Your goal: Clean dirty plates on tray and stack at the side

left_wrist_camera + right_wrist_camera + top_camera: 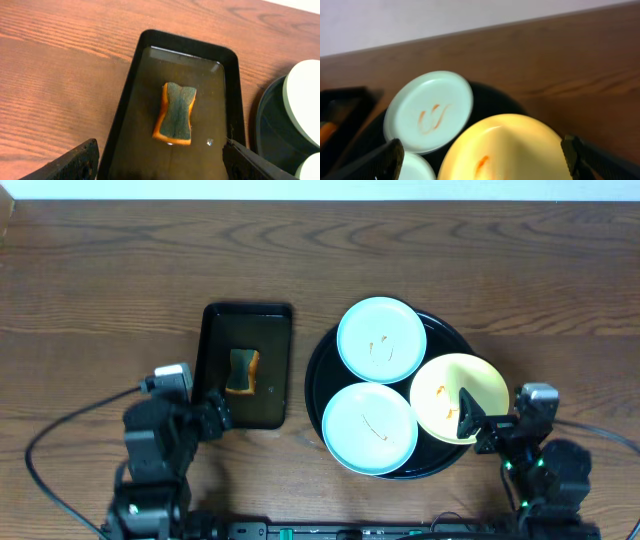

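Note:
The gap between the yellow plate and the near blue plate needs to be crossed next. My right gripper needs to tilt down and lower across it onto the blue plate's rim.
The round black tray (316,376) holds three plates. A pale blue plate (381,340) lies at its far side and another (369,428) at its near side, both with orange smears. A pale yellow plate (450,388) with a smear rests at the tray's right. My right gripper (478,426) is open and hovers over the yellow plate's near edge. In the right wrist view its fingers (490,162) straddle the yellow plate (515,140), and the far blue plate (430,117) lies beyond. My left gripper (214,413) is open and empty.
A smaller rectangular black tray (214,330) lies left of the round tray, with an orange-and-green sponge (243,372) in it. In the left wrist view my open fingers (160,167) sit above the near end of this tray (235,85), with the sponge (175,112) ahead.

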